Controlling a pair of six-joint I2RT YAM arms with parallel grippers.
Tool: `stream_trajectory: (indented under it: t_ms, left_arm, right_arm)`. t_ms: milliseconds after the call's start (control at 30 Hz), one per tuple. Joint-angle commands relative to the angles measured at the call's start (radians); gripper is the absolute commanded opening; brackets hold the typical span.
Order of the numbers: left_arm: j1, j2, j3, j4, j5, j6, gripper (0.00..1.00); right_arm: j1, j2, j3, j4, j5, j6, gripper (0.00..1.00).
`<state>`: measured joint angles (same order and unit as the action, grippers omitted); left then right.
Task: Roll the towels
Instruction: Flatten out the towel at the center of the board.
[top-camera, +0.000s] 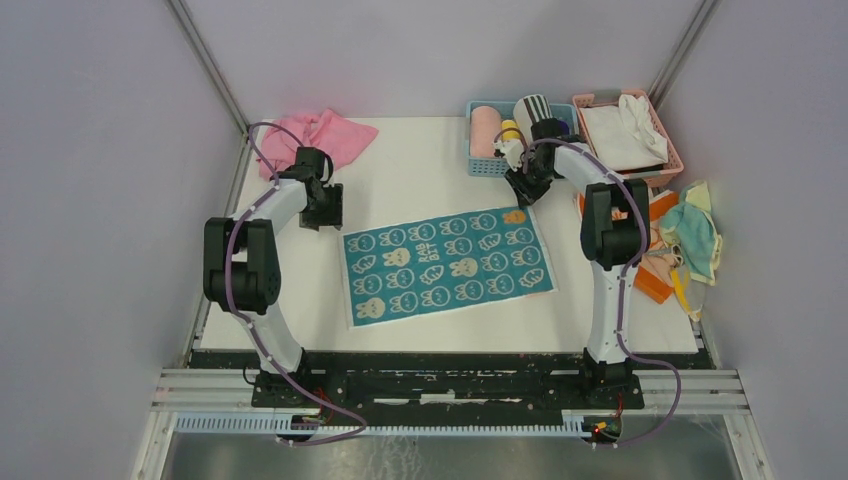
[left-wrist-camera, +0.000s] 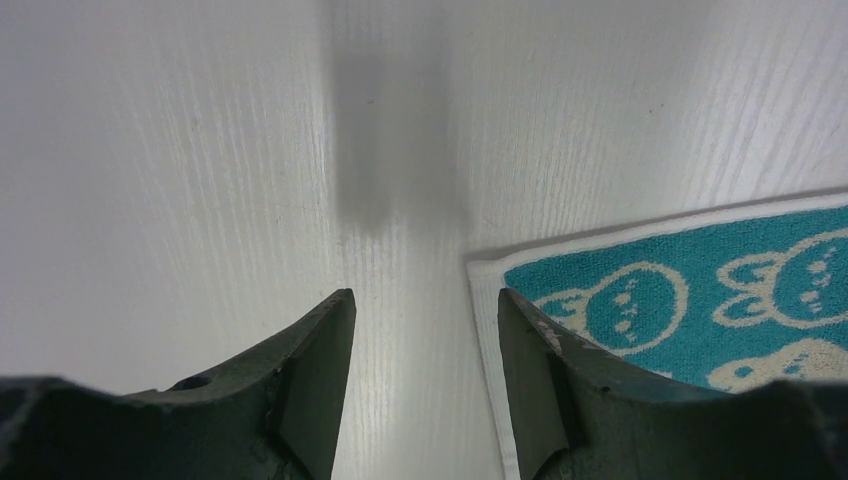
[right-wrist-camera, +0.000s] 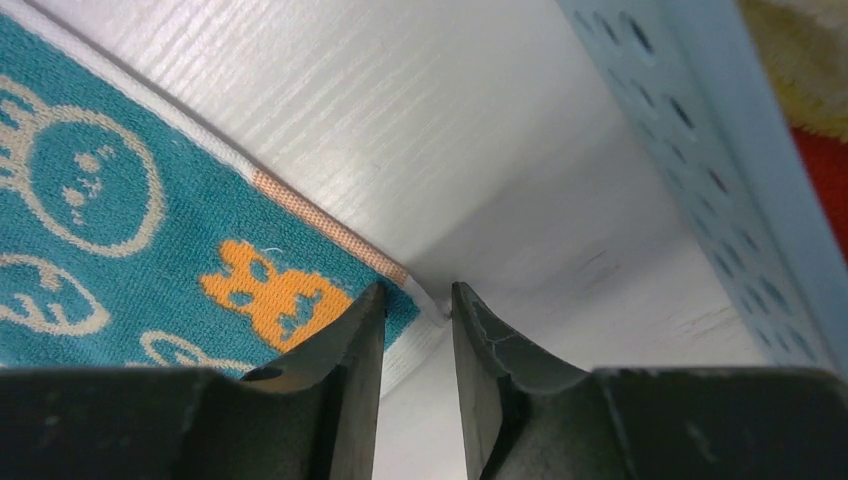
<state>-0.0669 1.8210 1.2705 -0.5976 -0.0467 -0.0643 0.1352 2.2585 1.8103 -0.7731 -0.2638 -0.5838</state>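
Observation:
My left gripper needs to go down toward the right in the top view and close on the towel's white corner (top-camera: 343, 235) (left-wrist-camera: 487, 272), because it lies off-center by one finger.
A teal towel (top-camera: 445, 262) with pale bunny prints and a white border lies flat on the white table. My left gripper (top-camera: 322, 210) hovers at its far left corner. In the left wrist view it (left-wrist-camera: 425, 295) is open, with its right finger over the towel's (left-wrist-camera: 720, 290) white edge and bare table between the fingers. My right gripper (top-camera: 522, 188) is at the far right corner, beside the blue basket. In the right wrist view its jaws (right-wrist-camera: 418, 288) stand narrowly open astride the towel's (right-wrist-camera: 150, 220) corner tip, near an orange bunny print.
A pink cloth (top-camera: 320, 140) lies at the back left. At the back stand a blue basket (top-camera: 490, 160) with rolled towels and a pink basket (top-camera: 660, 140) with white cloth. Loose teal-yellow and orange towels (top-camera: 690, 235) are heaped at the right edge. The basket wall (right-wrist-camera: 700, 150) is close to my right gripper.

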Motion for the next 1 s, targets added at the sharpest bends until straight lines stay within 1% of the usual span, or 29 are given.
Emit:
stream_trajectory:
  t_ms: [0,67,167,267,367,567,733,833,967]
  left_arm:
    - [0.004,0.001,0.02,-0.004,0.029,0.054,0.62]
    - [0.004,0.011,0.034,-0.014,0.052,0.061,0.62]
    - [0.004,0.027,0.052,-0.021,0.1,0.079,0.62]
    - [0.005,0.048,0.064,-0.025,0.141,0.084,0.62]
    - [0.003,0.075,0.09,-0.036,0.148,0.083,0.61]
    - [-0.011,0.144,0.182,-0.073,0.178,0.091,0.55]
    - [-0.055,0.18,0.183,-0.086,0.141,0.095,0.53]
    - [-0.063,0.203,0.191,-0.087,0.114,0.096,0.52]
    - [-0.073,0.238,0.21,-0.112,0.113,0.101,0.48]
  right_arm:
    - [-0.029,0.02,0.011,-0.107,0.033,-0.026,0.35]
    - [-0.042,0.008,-0.004,-0.099,0.023,-0.018,0.29]
    - [-0.053,-0.009,-0.025,-0.072,0.024,-0.003,0.15]
    - [-0.054,-0.025,-0.032,-0.054,0.021,0.011,0.09]
    - [-0.054,-0.042,-0.047,-0.036,0.011,0.019,0.06]
    - [-0.054,-0.06,-0.072,-0.001,0.006,0.032,0.06]
    - [-0.055,-0.058,-0.08,0.006,0.02,0.035,0.06]
    - [-0.054,-0.056,-0.087,0.009,0.021,0.036,0.06]
    - [-0.054,-0.06,-0.101,0.014,0.031,0.035,0.06]
